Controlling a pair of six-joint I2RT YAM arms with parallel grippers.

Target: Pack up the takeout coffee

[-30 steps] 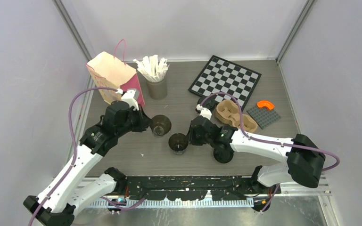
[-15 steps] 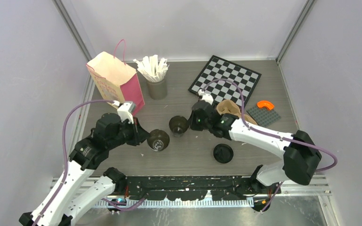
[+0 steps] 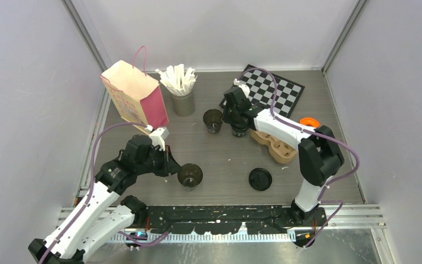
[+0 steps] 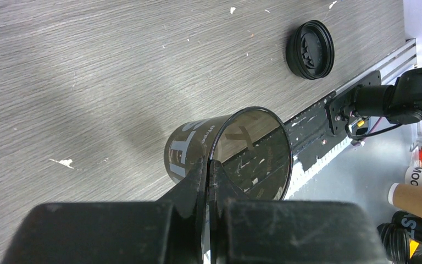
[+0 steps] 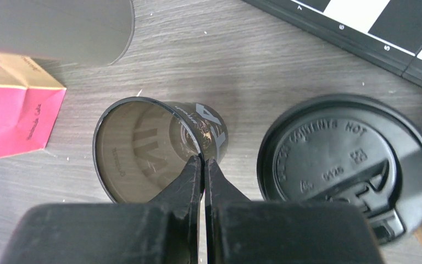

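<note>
My right gripper lowers a little at the other cup's rim [image 3: 222, 117] [image 5: 201, 156] next and then spreads its fingers there, to leave that cup standing on the table.
Two lidless smoky see-through plastic cups of the takeout coffee are held by their rims. My left gripper [image 3: 175, 169] is shut on the wall of one cup [image 3: 190, 176] near the front; in the left wrist view its fingers [image 4: 200, 176] pinch that cup [image 4: 228, 151]. My right gripper [image 3: 223, 117] is shut on the rim of the other cup [image 3: 213, 120], also seen close up in the right wrist view [image 5: 148, 146]. Right beside it stands a lidded cup [image 5: 346, 159]. A loose black lid [image 3: 260, 179] lies on the table.
A pink paper bag [image 3: 136, 99] stands at the back left. Next to it is a grey cup of white stirrers [image 3: 182, 102]. A chessboard [image 3: 272, 91] lies at the back right, with a brown pulp carrier [image 3: 279, 144] and an orange piece on a grey plate [image 3: 309, 122] nearby.
My right gripper shut on its cup's rim and carried it from the table's middle towards the back, beside the lidded cup. My left arm drew its cup towards the front edge.
</note>
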